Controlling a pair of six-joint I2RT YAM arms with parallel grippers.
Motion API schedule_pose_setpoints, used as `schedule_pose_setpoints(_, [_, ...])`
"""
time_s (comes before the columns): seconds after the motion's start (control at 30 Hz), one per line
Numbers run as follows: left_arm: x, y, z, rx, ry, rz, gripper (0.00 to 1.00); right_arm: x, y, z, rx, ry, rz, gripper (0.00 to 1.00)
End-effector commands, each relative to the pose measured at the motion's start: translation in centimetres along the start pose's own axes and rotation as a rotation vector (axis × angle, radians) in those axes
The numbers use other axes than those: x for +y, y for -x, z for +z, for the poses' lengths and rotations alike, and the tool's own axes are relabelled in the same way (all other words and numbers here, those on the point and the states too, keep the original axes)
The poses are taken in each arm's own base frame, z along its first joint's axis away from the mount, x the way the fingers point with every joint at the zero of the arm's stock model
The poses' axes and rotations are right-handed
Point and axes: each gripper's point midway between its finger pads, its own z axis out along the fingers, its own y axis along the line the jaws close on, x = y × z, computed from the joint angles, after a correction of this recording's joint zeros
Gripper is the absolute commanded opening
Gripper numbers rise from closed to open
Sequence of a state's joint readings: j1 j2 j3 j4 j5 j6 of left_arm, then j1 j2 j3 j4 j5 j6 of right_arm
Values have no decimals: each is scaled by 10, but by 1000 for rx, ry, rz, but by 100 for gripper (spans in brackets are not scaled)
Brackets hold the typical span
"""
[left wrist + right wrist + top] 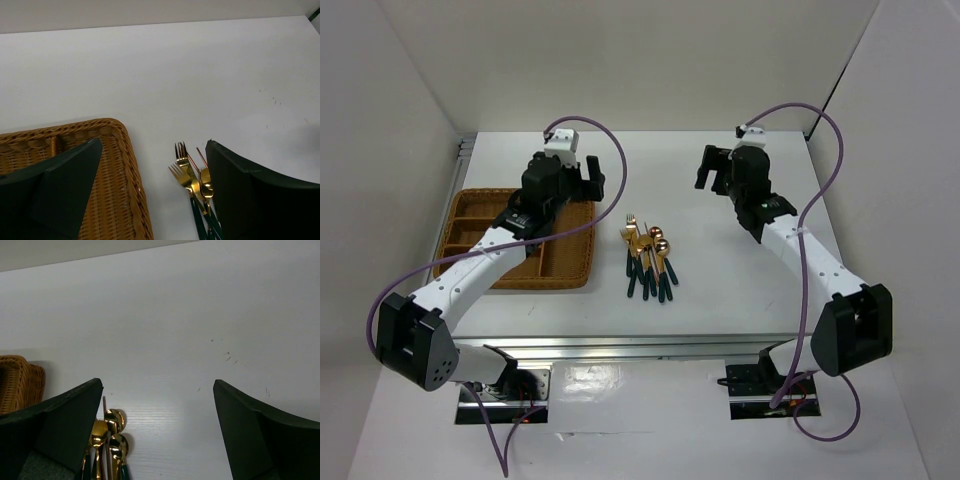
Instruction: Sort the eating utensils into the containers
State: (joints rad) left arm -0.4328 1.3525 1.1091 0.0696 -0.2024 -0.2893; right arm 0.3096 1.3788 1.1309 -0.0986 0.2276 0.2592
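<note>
My right gripper is over bare table, to the right of the utensils. I should swing it back and to its left in the top view and lower it around the tray-side fork's handle.
Several gold-headed utensils [648,262] with dark teal handles lie in a bundle on the white table, right of the wicker tray [572,262]. Forks [187,172] and a spoon show in the left wrist view; spoons [111,432] and a thin chopstick show in the right wrist view. My left gripper [590,180] is open and empty above the tray's far right corner [120,165]. My right gripper [713,168] is open and empty, raised over the table to the right of the bundle.
The tray's compartments [480,215] lie under my left arm. White walls enclose the table on three sides. Purple cables loop from both wrists.
</note>
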Motion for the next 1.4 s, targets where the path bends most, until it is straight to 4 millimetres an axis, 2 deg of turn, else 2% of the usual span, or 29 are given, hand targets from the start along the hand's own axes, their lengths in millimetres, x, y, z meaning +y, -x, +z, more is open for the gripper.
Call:
schedule_pose_setpoints(0.0, [-7,2,1,-4,-40,0,100,1,-17,2,48,6,32,100])
schedule_pose_setpoints(0.07, [-6,-2,1,5,-38,-9,100,5,-30,4,93,36,37,98])
schedule_pose_setpoints(0.1, [-7,-10,1,26,-42,-24,100,10,-32,3,101,59,38,96])
schedule_pose_setpoints(0.13, [-7,-13,0,40,-39,-33,100,18,-45,2,137,119,39,96])
schedule_pose_setpoints(0.23, [-6,-34,3,106,-31,-65,100,34,-62,-2,196,221,51,92])
schedule_pose_setpoints(0.3, [-9,-54,0,186,-45,-87,98,33,-78,1,244,218,57,92])
schedule_pose_setpoints(0.33, [-13,-56,-3,207,-60,-101,96,33,-85,-1,266,219,65,92])
schedule_pose_setpoints(0.37, [-20,-64,-7,249,-97,-118,93,29,-97,1,292,210,63,92])
schedule_pose_setpoints(0.4, [-28,-71,-10,270,-126,-140,91,27,-96,2,287,194,61,92])
schedule_pose_setpoints(0.43, [-33,-85,-13,306,-143,-151,90,23,-106,4,309,175,67,92])
schedule_pose_setpoints(0.6, [-73,-117,-28,382,-214,-235,86,19,-112,12,313,147,72,92])
schedule_pose_setpoints(0.7, [-88,-136,-31,417,-204,-277,83,19,-111,13,304,150,73,92])
schedule_pose_setpoints(0.73, [-91,-136,-32,418,-200,-290,82,18,-110,14,301,141,72,92])
schedule_pose_setpoints(0.8, [-97,-156,-32,452,-183,-336,80,17,-112,14,301,141,72,92])
schedule_pose_setpoints(0.83, [-97,-159,-31,465,-169,-371,79,16,-117,13,311,138,71,92])
schedule_pose_setpoints(0.87, [-98,-173,-30,494,-149,-372,76,17,-114,12,303,139,81,92])
schedule_pose_setpoints(0.9, [-101,-177,-28,495,-146,-379,75,14,-118,12,308,126,79,92])
schedule_pose_setpoints(0.97, [-104,-183,-24,512,-127,-402,71,15,-112,11,291,131,90,92])
schedule_pose_setpoints(1.03, [-102,-199,-19,541,-71,-396,67,12,-117,11,298,119,88,92])
schedule_pose_setpoints(1.07, [-109,-196,-16,542,-70,-386,65,13,-117,11,298,118,97,92])
schedule_pose_setpoints(1.13, [-105,-210,-12,574,-19,-367,64,15,-117,10,303,129,98,92])
schedule_pose_setpoints(1.2, [-112,-205,-7,567,-22,-363,63,17,-123,8,321,146,100,92])
schedule_pose_setpoints(1.27, [-109,-207,-5,570,-3,-355,63,21,-124,8,317,174,104,89])
schedule_pose_setpoints(1.37, [-106,-198,1,532,13,-332,65,32,-130,2,329,254,104,84])
